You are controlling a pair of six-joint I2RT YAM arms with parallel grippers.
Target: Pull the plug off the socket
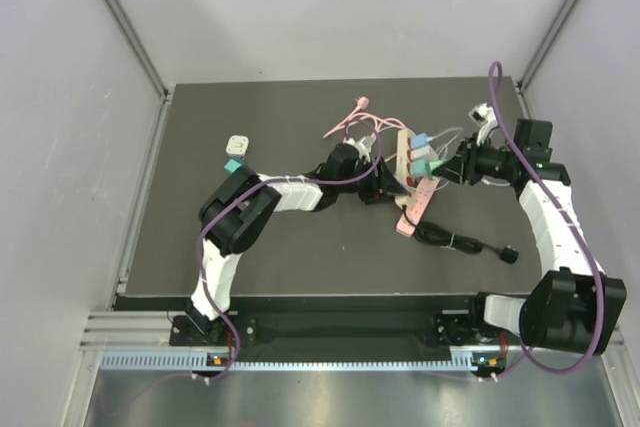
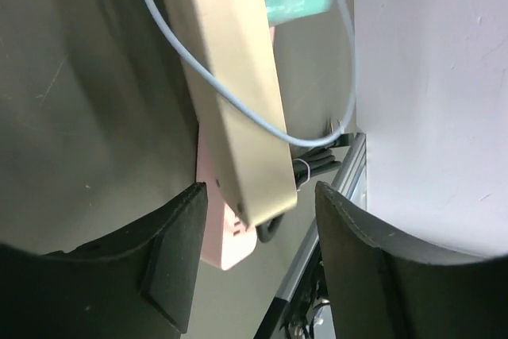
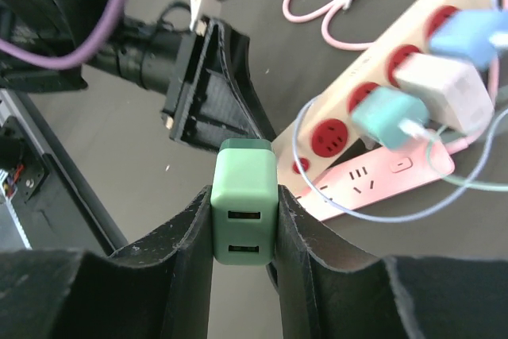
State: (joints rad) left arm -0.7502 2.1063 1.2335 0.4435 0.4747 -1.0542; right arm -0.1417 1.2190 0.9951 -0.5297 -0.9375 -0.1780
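Observation:
The teal plug sits lower and to the left in the top view, so the robot's right gripper should next move across and down to free the plug beside it.
My right gripper [image 3: 244,275] is shut on a light green USB charger plug [image 3: 244,210], held clear of the beige power strip [image 3: 381,105] and its red sockets. A teal plug [image 3: 386,117], a white plug [image 3: 444,89] and a blue plug [image 3: 475,33] sit in that strip. Beside and partly under it lies a pink strip [image 3: 381,176]. My left gripper [image 2: 262,256] is open, its fingers [image 2: 178,252] standing either side of the beige strip's end [image 2: 246,117] with a gap on each side. From above, both grippers [image 1: 378,182] [image 1: 452,169] flank the strips [image 1: 405,152].
Thin blue and pink cables [image 3: 333,5] loop over the strips. A black cord with its plug [image 1: 470,242] trails toward the right front. A white adapter [image 1: 238,144] and a teal one [image 1: 231,164] lie at the left. The mat's edge rail [image 2: 333,196] is well in front of the strips.

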